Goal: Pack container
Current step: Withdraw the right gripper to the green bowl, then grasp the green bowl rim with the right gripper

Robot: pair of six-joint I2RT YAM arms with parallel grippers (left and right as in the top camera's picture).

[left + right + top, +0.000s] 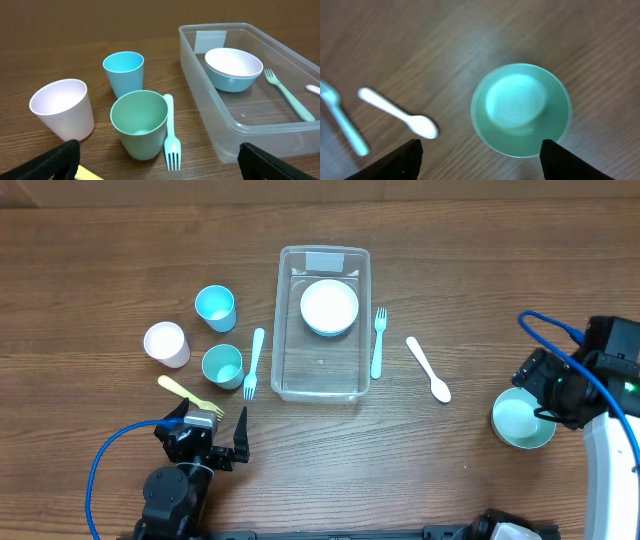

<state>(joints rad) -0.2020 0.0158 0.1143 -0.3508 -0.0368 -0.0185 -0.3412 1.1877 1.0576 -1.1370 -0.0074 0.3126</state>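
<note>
I will lower my right gripper toward the right in the wrist view, onto the bowl's rim away from the spoon, because the green bowl is outside the container [322, 385].
The clear plastic container [322, 385] lies at the table's middle with a white label at its far end; it also shows in the left wrist view [220, 127]. A blue bowl with a white inside [329, 307] sits in it, seen too in the left wrist view [233, 68]. My left gripper [213, 442] is open near the front edge, just in front of a yellow fork [188, 394]. My right gripper [545, 395] is open above a green bowl [521, 420], which shows in the right wrist view [521, 109].
Left of the container stand a blue cup [215, 307], a pink cup [166, 343] and a green cup [222, 365], with a pale blue fork [253, 363] beside them. Right of it lie a green fork [378, 342] and a white spoon [428, 368].
</note>
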